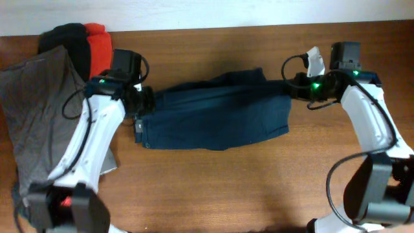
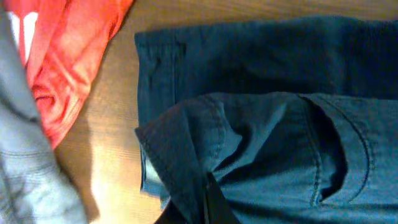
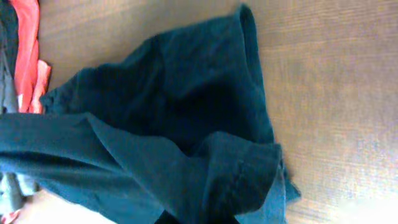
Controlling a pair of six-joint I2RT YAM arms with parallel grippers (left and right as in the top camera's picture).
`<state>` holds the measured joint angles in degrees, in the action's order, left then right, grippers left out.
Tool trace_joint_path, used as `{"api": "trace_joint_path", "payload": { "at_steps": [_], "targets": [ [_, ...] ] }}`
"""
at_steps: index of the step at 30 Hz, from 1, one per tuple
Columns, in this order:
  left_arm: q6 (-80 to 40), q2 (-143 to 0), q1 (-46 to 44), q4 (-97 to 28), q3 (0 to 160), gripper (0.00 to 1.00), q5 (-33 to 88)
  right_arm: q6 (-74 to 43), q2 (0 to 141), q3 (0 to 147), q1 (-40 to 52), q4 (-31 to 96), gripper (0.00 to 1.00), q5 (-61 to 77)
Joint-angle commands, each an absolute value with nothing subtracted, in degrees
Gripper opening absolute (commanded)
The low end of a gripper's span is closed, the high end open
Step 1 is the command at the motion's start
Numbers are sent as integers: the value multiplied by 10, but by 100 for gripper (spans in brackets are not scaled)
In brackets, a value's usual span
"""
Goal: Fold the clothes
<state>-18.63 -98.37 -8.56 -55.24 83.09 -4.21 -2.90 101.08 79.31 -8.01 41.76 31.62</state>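
My right gripper will go down and outward next and let go of the bunched hem on the shorts' far layer (image 1: pixel 253 76) (image 3: pixel 227 78), because that layer is below and outward of my gripper.
The navy-blue shorts (image 1: pixel 217 113) lie stretched across the middle of the table, folded lengthwise. My left gripper (image 1: pixel 145 100) is shut on their left end, the waistband corner (image 2: pixel 186 155). My right gripper (image 1: pixel 291 87) is shut on their right end, a bunched hem (image 3: pixel 242 174). In both wrist views the fabric drapes over the fingers and hides most of them. A grey garment (image 1: pixel 35 116) lies at the far left, with a black garment (image 1: pixel 68 39) and a red-orange top (image 1: pixel 100 45) behind it.
The pile of other clothes fills the table's back left corner; the red-orange top (image 2: pixel 62 68) and grey fabric (image 2: pixel 18 162) lie close to my left gripper. Wooden table (image 1: pixel 259 181) runs along the front.
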Motion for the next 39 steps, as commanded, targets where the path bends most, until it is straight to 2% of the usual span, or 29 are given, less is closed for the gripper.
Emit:
{"api": "trace_joint_path", "payload": {
  "at_steps": [1,6,11,12,13,14,15,16,17,25,31,34,39],
  "targets": [
    [-204,-1029,-59,-513,826,1,-182,-33,1037,809,-93,376,4,231],
    [-204,-1067,-42,-446,826,1,-183,-32,1072,809,-74,321,4,191],
    [-234,-1069,-22,-437,826,1,-193,-32,1115,809,-67,276,4,188],
    [-234,-1069,-17,-432,826,1,-194,-33,1129,809,-67,255,20,188],
    [-233,-1070,-15,-424,826,10,-193,-34,1138,809,-67,240,41,188],
    [-233,-1070,-13,-416,826,38,-193,-34,1148,809,-67,222,73,188],
    [-233,-1071,-13,-410,826,72,-193,-34,1151,809,-67,215,95,188],
    [-230,-1071,-13,-404,826,85,-193,-34,1155,809,-67,210,99,188],
    [-226,-1071,-13,-398,826,99,-193,-34,1155,809,-68,209,99,188],
    [-193,-1071,-6,-396,830,99,-191,-20,1126,840,-79,298,99,217],
    [-131,-1071,-11,-446,863,99,-97,-2,1122,849,-67,361,99,240],
    [-119,-1072,-15,-496,865,99,-63,8,1138,848,-50,392,93,240],
    [-84,-1082,-13,-528,865,99,-64,26,1179,848,-15,420,92,243]
  ]
}}
